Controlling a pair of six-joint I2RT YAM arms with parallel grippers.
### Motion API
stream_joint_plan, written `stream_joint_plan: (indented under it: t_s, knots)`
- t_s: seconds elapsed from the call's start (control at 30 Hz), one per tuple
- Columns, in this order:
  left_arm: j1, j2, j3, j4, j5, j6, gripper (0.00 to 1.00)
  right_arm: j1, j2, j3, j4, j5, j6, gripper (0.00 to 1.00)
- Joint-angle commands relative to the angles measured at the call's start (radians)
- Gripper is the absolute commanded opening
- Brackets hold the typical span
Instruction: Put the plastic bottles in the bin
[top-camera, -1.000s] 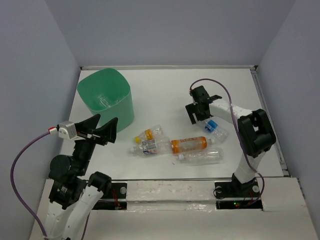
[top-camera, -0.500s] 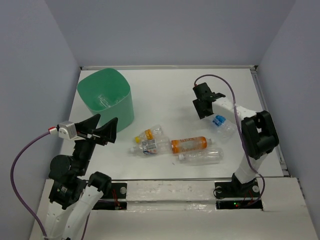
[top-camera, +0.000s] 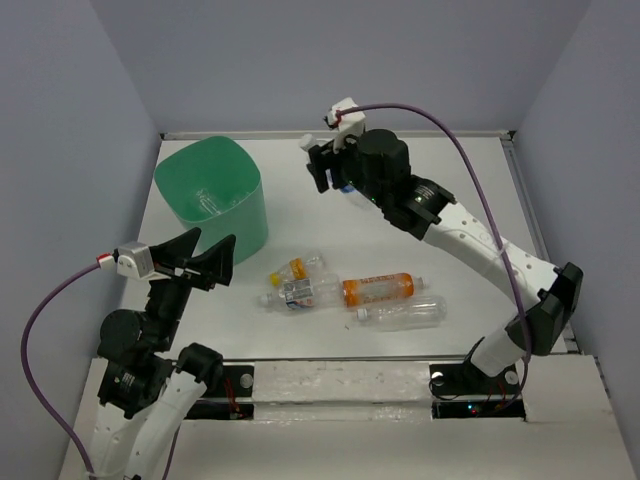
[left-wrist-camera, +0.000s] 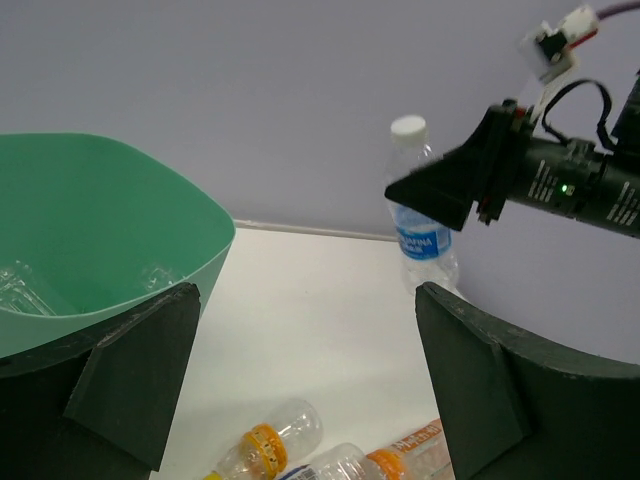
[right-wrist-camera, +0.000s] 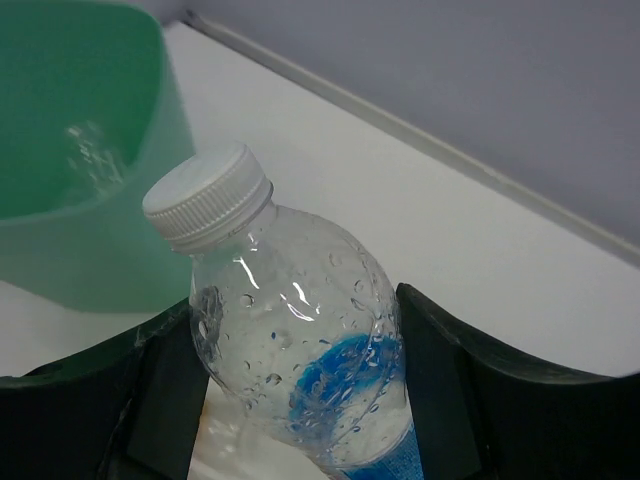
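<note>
The bin is to the left of my right gripper in the top view. I will carry the blue-labelled bottle (right-wrist-camera: 300, 350) over the bin's opening next and let go of it.
My right gripper (top-camera: 332, 172) is shut on the blue-labelled clear bottle (right-wrist-camera: 300, 350), held in the air to the right of the mint-green bin (top-camera: 212, 197); the bottle also shows in the left wrist view (left-wrist-camera: 423, 225). A clear bottle lies inside the bin (right-wrist-camera: 90, 150). On the table lie a yellow-capped bottle (top-camera: 297, 268), a clear labelled bottle (top-camera: 298, 293), an orange bottle (top-camera: 380, 289) and a clear bottle (top-camera: 405, 313). My left gripper (top-camera: 205, 262) is open and empty, near the bin's front, raised above the table.
White table with a raised rim at the back and right (top-camera: 520, 190). Grey walls surround it on three sides. The right arm (top-camera: 470, 240) stretches diagonally across the table's right half above the bottles.
My right gripper took the blue-labelled bottle off the table at the right, lifted it and carried it left toward the bin. The left arm has not moved.
</note>
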Motion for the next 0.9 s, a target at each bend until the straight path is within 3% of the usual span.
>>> stream_joint_plan:
  t_s: [0.0,0.2,0.37,0.73,0.8,0.83,0.87]
  knots:
    - [0.007,0.016,0.008,0.04,0.007,0.015,0.99,0.064,0.121,0.18,0.207,-0.19,0.013,0.54]
    - [0.008,0.008,0.007,0.039,0.009,0.013,0.99,0.085,0.341,0.499,0.348,-0.478,0.174,0.54]
    - [0.007,0.002,0.007,0.039,0.012,0.013,0.99,0.085,0.499,0.737,0.407,-0.56,0.255,0.53]
    - [0.005,-0.012,0.007,0.037,0.006,0.012,0.99,0.094,0.714,0.858,0.554,-0.663,0.49,0.54]
    - [0.007,-0.013,0.008,0.036,0.006,0.013,0.99,0.094,0.772,0.898,0.534,-0.681,0.525,0.63]
    - [0.005,-0.012,0.007,0.036,0.004,0.012,0.99,0.094,0.784,0.927,0.516,-0.703,0.531,0.81]
    - [0.005,-0.012,0.007,0.034,0.001,0.013,0.99,0.094,0.794,0.938,0.504,-0.707,0.527,0.88]
